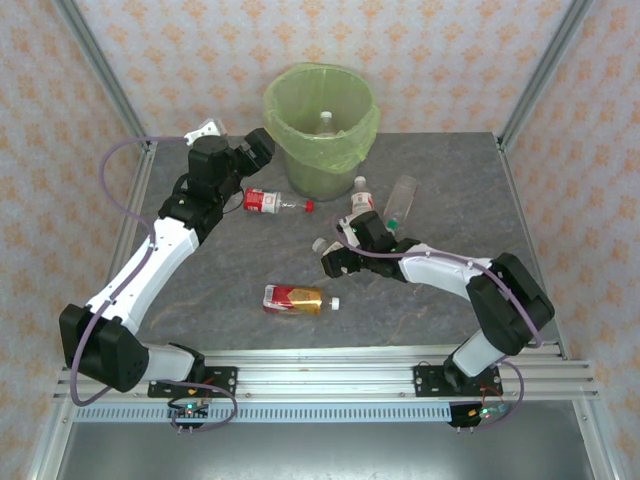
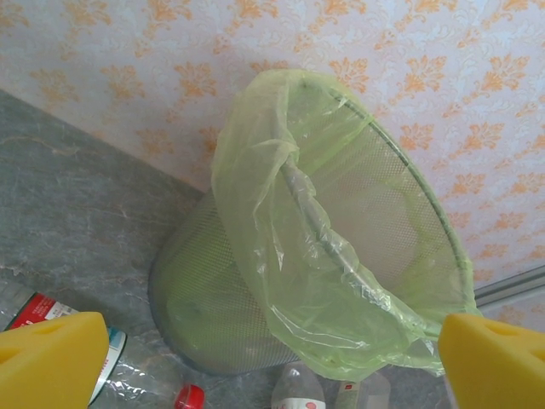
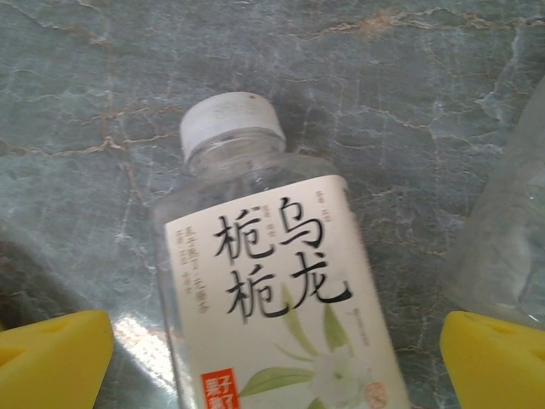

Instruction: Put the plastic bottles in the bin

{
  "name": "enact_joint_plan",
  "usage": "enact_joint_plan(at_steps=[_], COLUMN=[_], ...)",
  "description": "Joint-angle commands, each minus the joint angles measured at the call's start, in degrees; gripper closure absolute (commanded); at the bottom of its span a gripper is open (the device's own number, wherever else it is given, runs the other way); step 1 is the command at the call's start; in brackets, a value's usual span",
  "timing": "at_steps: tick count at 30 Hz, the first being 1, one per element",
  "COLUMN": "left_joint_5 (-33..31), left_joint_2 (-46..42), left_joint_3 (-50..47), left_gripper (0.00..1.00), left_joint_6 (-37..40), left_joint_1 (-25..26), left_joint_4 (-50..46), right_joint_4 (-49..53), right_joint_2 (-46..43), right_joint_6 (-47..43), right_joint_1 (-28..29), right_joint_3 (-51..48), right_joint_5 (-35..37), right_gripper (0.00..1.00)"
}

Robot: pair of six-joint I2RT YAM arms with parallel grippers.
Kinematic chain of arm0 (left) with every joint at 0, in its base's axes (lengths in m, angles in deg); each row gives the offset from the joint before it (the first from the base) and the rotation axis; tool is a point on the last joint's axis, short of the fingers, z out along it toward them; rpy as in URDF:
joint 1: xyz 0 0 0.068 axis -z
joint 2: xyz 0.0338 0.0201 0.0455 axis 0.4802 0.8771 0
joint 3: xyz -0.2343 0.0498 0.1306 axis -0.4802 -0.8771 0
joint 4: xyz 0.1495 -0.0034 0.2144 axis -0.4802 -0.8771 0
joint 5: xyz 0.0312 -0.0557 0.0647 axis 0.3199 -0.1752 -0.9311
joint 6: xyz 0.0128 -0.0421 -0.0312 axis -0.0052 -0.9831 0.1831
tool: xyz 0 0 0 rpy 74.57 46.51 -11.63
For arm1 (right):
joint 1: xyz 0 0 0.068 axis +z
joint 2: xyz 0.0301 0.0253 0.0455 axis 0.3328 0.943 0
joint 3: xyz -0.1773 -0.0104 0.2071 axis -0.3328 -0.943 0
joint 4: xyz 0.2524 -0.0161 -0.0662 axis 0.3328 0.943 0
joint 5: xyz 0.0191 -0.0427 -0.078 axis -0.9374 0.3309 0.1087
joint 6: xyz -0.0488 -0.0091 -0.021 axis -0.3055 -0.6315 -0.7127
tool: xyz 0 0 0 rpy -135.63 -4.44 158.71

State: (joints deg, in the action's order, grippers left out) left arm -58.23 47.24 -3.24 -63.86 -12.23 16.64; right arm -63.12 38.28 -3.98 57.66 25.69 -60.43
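Observation:
The labelled body of the white-capped bottle lies between the open fingers of my right gripper, so the gripper lowers onto it and closes next.
The bin (image 1: pixel 320 125), lined with a light green bag, stands at the back with one bottle (image 1: pixel 325 121) inside. My left gripper (image 1: pixel 258 150) hangs open just left of the bin (image 2: pixel 341 256), nothing between its yellow fingertips (image 2: pixel 51 362). Below it lies a red-labelled bottle (image 1: pixel 275 202) with a red cap (image 2: pixel 189 397). My right gripper (image 1: pixel 338 248) is open, low over a white-labelled, white-capped bottle (image 3: pixel 272 290) lying between its fingertips (image 3: pixel 494 362). A red-and-gold bottle (image 1: pixel 298 299) lies nearer the front.
A white-capped bottle (image 1: pixel 361 195) and a clear green-capped bottle (image 1: pixel 398 200) lie by the bin's right foot, close to my right gripper. A clear bottle (image 3: pixel 502 247) edges the right wrist view. Aluminium posts and patterned walls ring the grey table (image 1: pixel 450 180).

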Motion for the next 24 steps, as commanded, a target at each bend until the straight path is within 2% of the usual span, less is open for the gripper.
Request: enact_joint_plan(at_steps=[1, 7, 13, 24], left_joint_5=[1.00, 1.37, 0.89, -0.18], left_joint_2=[1.22, 2.28, 2.31, 2.32], left_joint_3=[0.85, 1.60, 1.39, 0.77], left_gripper=[0.00, 0.00, 0.00, 0.00], left_joint_6=[-1.27, -1.23, -1.00, -0.55], left_joint_1=[-0.60, -0.82, -0.91, -1.13], left_joint_4=[-0.55, -1.44, -2.50, -3.71], right_joint_4=[3.66, 4.89, 3.70, 5.49], right_joint_2=[1.45, 3.95, 6.20, 10.60], right_joint_6=[-1.08, -2.24, 0.53, -2.28], right_joint_1=[0.47, 2.73, 3.09, 3.15], right_joint_3=[2.03, 3.30, 4.21, 6.45], right_joint_5=[2.19, 1.66, 6.50, 9.45], right_gripper=[0.01, 0.00, 0.08, 0.19])
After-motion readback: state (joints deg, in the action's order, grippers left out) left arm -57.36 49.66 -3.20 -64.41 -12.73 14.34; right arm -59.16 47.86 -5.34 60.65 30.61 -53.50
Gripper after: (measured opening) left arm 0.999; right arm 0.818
